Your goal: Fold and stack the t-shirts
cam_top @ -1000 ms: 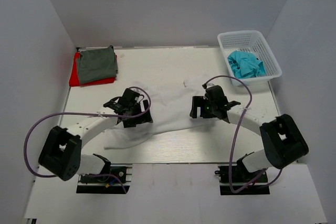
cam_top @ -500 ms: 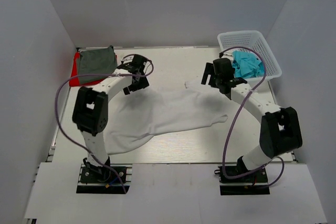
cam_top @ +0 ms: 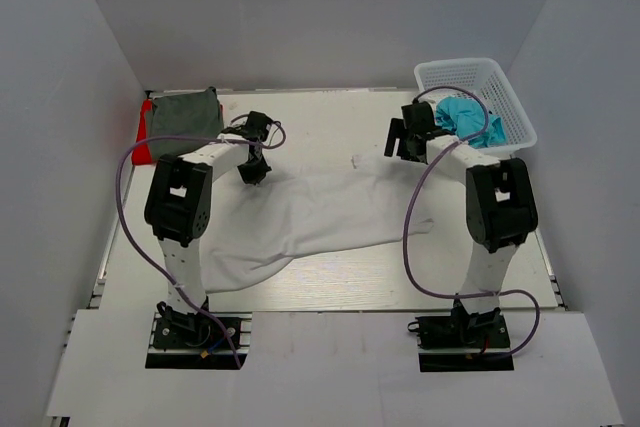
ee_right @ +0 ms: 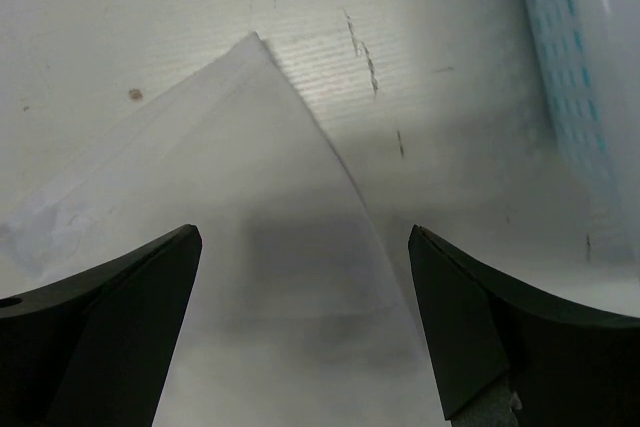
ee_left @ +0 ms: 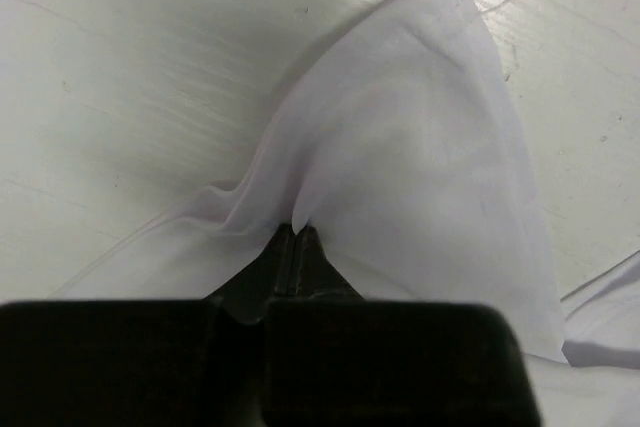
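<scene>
The tip of the white t-shirt's corner by the basket (ee_right: 258, 72) is still beyond my open fingers. My right gripper needs to ease outward and lower onto that corner next.
A white t-shirt (cam_top: 330, 212) lies spread and creased across the middle of the table. My left gripper (cam_top: 252, 173) is at its far left corner, shut on a pinch of the white cloth (ee_left: 420, 147), which rises in a peak at the fingertips (ee_left: 297, 232). My right gripper (cam_top: 403, 142) hangs open over the shirt's far right corner (ee_right: 250, 197), with one finger (ee_right: 140, 287) on each side and nothing between them. At the far left, a folded grey-green t-shirt (cam_top: 183, 117) lies on a red t-shirt (cam_top: 143, 147). A turquoise t-shirt (cam_top: 470, 119) is bunched in the basket.
The white lattice basket (cam_top: 475, 75) stands at the far right corner, close to my right gripper, and its wall (ee_right: 570, 67) shows in the right wrist view. White walls enclose the table on three sides. Both arms reach far out from their bases at the near edge.
Both arms have swung from the table's middle to the white shirt's far corners. My left gripper has shut on the cloth; the right has stayed open.
</scene>
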Controlling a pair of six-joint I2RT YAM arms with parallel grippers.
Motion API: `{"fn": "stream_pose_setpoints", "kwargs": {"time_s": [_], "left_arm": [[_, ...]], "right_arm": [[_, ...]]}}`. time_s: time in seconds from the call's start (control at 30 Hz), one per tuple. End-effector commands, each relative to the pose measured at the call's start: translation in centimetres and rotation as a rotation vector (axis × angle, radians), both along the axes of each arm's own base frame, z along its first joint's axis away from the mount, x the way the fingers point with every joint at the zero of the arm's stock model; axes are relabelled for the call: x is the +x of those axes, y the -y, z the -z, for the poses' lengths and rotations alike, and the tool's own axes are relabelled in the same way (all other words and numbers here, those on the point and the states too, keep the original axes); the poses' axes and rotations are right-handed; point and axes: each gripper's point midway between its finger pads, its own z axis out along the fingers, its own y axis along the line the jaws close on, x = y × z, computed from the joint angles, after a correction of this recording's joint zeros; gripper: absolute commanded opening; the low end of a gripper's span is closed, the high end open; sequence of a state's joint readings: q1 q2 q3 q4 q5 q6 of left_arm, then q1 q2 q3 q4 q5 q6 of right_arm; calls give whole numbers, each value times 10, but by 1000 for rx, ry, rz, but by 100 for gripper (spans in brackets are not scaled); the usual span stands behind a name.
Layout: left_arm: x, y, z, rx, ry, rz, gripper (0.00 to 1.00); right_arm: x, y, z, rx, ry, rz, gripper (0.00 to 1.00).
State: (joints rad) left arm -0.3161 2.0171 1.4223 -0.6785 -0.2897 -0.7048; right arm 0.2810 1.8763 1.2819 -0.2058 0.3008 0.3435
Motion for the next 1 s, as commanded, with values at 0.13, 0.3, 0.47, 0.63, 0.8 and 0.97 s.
{"fn": "stream_pose_setpoints", "kwargs": {"time_s": [0.13,0.3,0.47,0.63,0.8,0.97], "left_arm": [[-9,-1,2,-4,10,48,0],[-6,-3,-25,2,116,50,0],[-1,-16,-46,47,207,6,0],[6,-15,-81,39,322,-20,0],[0,-21,-140,3,468,-41,0],[-28,-24,-213,-87,698,-17,0]], "right_arm": [[62,-14,-8,20,108,-4,90],[76,-22,15,39,88,-11,80],[70,-31,25,80,49,-13,14],[59,-36,-32,115,164,-69,0],[44,-34,-130,140,406,-127,0],[4,-19,-225,151,632,-149,0]]}}
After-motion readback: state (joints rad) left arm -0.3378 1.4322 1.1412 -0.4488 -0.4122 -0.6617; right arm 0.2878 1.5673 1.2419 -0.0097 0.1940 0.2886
